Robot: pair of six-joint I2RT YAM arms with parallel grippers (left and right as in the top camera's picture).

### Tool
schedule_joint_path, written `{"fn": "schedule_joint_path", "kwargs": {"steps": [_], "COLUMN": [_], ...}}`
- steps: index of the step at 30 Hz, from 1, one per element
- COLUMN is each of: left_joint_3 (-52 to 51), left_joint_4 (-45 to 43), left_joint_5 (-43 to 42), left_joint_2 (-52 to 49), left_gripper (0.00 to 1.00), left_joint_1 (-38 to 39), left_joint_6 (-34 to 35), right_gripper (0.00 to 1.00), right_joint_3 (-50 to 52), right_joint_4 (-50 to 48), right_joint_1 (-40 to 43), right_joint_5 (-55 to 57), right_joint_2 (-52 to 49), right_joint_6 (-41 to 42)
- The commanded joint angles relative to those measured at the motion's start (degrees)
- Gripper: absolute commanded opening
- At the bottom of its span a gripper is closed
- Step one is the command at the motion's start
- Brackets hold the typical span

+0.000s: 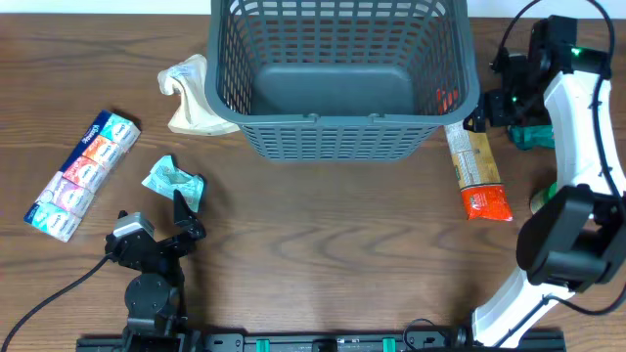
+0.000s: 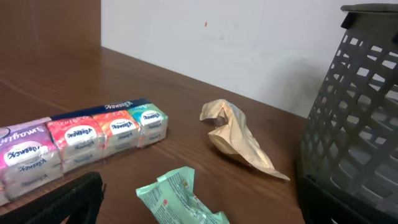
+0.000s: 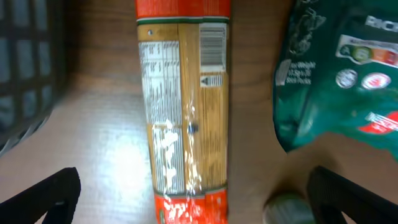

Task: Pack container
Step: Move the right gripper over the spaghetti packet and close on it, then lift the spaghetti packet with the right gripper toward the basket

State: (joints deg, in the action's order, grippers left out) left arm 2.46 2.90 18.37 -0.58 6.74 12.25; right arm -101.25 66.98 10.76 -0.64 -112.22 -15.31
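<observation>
The robot will next lower its right gripper onto the labelled part of the spaghetti pack (image 1: 476,171), with one finger beside each long edge of the pack, because the pack already lies lengthwise between the gripper's spread fingers.
The container (image 1: 337,73), a large dark grey lattice basket, stands at the back middle; its wall shows in the left wrist view (image 2: 360,124). Something small and red-orange (image 1: 447,98) shows through its right wall. My left gripper (image 1: 188,215) is open at the front left, with a crumpled mint green packet (image 1: 168,178) just ahead of its fingers (image 2: 180,199). My right gripper (image 1: 492,110) is open beside the basket's right wall, over a long spaghetti pack (image 1: 476,171). In the right wrist view the pack (image 3: 183,106) lies between the spread fingers (image 3: 193,199).
A row of tissue packs (image 1: 83,174) lies at the far left (image 2: 81,134). A crumpled beige bag (image 1: 191,93) lies against the basket's left side (image 2: 236,137). A dark green bag (image 1: 533,134) lies right of the spaghetti (image 3: 342,74), with a small round green thing (image 3: 286,208) near it.
</observation>
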Motion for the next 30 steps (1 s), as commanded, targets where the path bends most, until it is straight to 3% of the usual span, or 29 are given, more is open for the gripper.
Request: {"fn": "schedule_joint_path", "kwargs": {"steps": [1,15,30], "left_joint_3": [-1.7,-1.7,-1.7], "left_joint_4": [0.8,0.8,0.8], "left_joint_5": [0.3,0.3,0.3], "left_joint_2": [0.3,0.3,0.3], "left_gripper": [0.99,0.99,0.99], "left_joint_1": [-0.3,-0.3,-0.3], "left_joint_6": [0.5,0.5,0.5], "right_gripper": [0.98,0.95,0.99], "right_joint_3": [-0.1,0.8,14.4], "right_joint_4": [-0.6,-4.4,-15.1], "right_joint_1": [0.5,0.8,0.8], "right_joint_5": [-0.7,-0.4,-0.5], "right_joint_2": [-2.9,-12.6,-13.0], "right_joint_6": [3.0,5.1,5.4]}}
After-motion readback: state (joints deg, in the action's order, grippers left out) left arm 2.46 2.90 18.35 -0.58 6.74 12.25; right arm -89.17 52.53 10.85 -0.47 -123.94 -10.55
